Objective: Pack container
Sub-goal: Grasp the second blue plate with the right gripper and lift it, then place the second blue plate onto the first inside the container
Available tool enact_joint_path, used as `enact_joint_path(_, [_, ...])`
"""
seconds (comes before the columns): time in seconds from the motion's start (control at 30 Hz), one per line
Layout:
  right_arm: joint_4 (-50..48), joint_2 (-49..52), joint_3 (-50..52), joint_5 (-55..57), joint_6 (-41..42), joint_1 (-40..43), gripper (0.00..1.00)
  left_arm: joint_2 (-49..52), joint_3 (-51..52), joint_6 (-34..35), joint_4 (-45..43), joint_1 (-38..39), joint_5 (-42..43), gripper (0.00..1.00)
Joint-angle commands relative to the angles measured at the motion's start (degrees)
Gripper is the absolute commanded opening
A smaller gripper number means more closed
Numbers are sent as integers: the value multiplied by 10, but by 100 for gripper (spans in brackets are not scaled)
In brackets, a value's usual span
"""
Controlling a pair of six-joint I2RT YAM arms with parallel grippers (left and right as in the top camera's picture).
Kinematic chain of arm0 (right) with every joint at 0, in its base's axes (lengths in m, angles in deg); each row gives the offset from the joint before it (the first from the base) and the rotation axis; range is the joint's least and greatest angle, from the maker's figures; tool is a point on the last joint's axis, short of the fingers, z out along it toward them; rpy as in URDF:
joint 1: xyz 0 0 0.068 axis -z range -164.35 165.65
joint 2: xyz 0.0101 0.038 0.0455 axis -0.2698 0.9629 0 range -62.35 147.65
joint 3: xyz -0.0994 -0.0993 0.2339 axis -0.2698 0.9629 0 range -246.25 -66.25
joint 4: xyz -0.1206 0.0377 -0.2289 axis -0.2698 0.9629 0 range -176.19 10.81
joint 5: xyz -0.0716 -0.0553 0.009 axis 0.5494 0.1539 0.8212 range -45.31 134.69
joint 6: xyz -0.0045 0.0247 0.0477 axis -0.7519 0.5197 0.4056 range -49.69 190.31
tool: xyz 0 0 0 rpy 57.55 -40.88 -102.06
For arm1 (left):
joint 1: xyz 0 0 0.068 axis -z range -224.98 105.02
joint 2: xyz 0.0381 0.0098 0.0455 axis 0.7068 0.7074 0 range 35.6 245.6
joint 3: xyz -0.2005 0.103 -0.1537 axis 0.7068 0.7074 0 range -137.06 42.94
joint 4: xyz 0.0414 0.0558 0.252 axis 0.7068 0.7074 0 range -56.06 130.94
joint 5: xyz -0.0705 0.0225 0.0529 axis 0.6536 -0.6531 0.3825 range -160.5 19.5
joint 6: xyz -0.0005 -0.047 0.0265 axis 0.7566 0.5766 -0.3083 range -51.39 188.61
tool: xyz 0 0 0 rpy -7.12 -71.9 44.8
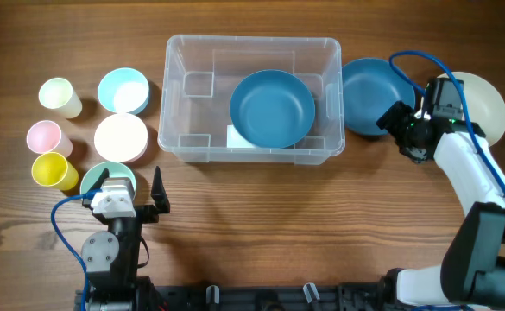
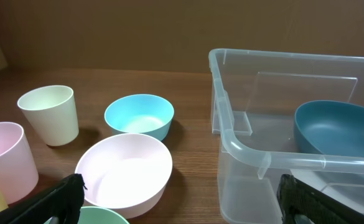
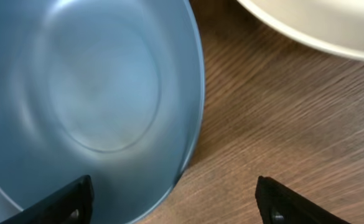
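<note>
My right gripper lowers to the second dark blue bowl's near rim next, on the side away from the container, since its fingers already straddle that rim.
The clear container stands at the table's middle back with a dark blue bowl inside; it also shows in the left wrist view. A second dark blue bowl sits on the table just right of the container. My right gripper is open, its fingers straddling that bowl's near right rim. My left gripper is open and empty near the front left, over a green bowl.
At the left stand a light blue bowl, a white bowl, a cream cup, a pink cup and a yellow cup. A cream bowl lies at the far right.
</note>
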Motion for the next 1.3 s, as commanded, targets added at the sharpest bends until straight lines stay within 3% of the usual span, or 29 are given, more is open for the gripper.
enact_joint_path(0.0, [-25, 35, 12, -37, 29, -1, 79, -4, 4, -11, -2, 1, 5, 100])
enact_joint_path(0.13, [-33, 62, 12, -37, 32, -1, 77, -4, 4, -11, -2, 1, 5, 100])
enact_joint_path(0.17, [-33, 66, 12, -38, 28, -1, 70, -4, 4, -11, -2, 1, 5, 100])
enact_joint_path(0.23, [-37, 67, 12, -38, 26, -1, 52, -4, 4, -11, -2, 1, 5, 100])
enact_joint_path(0.27, [-37, 67, 12, -38, 25, -1, 34, -4, 4, -11, -2, 1, 5, 100])
enact_joint_path(0.3, [-37, 66, 12, -38, 25, -1, 24, -4, 4, -11, -2, 1, 5, 100])
enact_joint_path(0.37, [-37, 64, 12, -47, 13, -1, 7, -4, 4, -11, -2, 1, 5, 100])
enact_joint_path(0.4, [-37, 63, 11, -53, 6, -1, 4, -4, 4, -11, -2, 1, 5, 100])
enact_joint_path(0.67, [-3, -6, -26, -54, -60, -1, 4, -4, 4, -11, -2, 1, 5, 100])
enact_joint_path(1.0, [118, -161, -141, 136, -117, -1, 4, -4, 4, -11, -2, 1, 5, 100])
enact_joint_path(1.1, [120, -209, -165, 103, -163, -9, 4, -4, 4, -11, -2, 1, 5, 100])
enact_joint_path(1.2, [91, -242, -169, -5, -254, -43, 4, -4, 4, -11, -2, 1, 5, 100])
enact_joint_path(1.27, [87, -247, -169, -27, -263, -80, 4, -4, 4, -11, -2, 1, 5, 100])
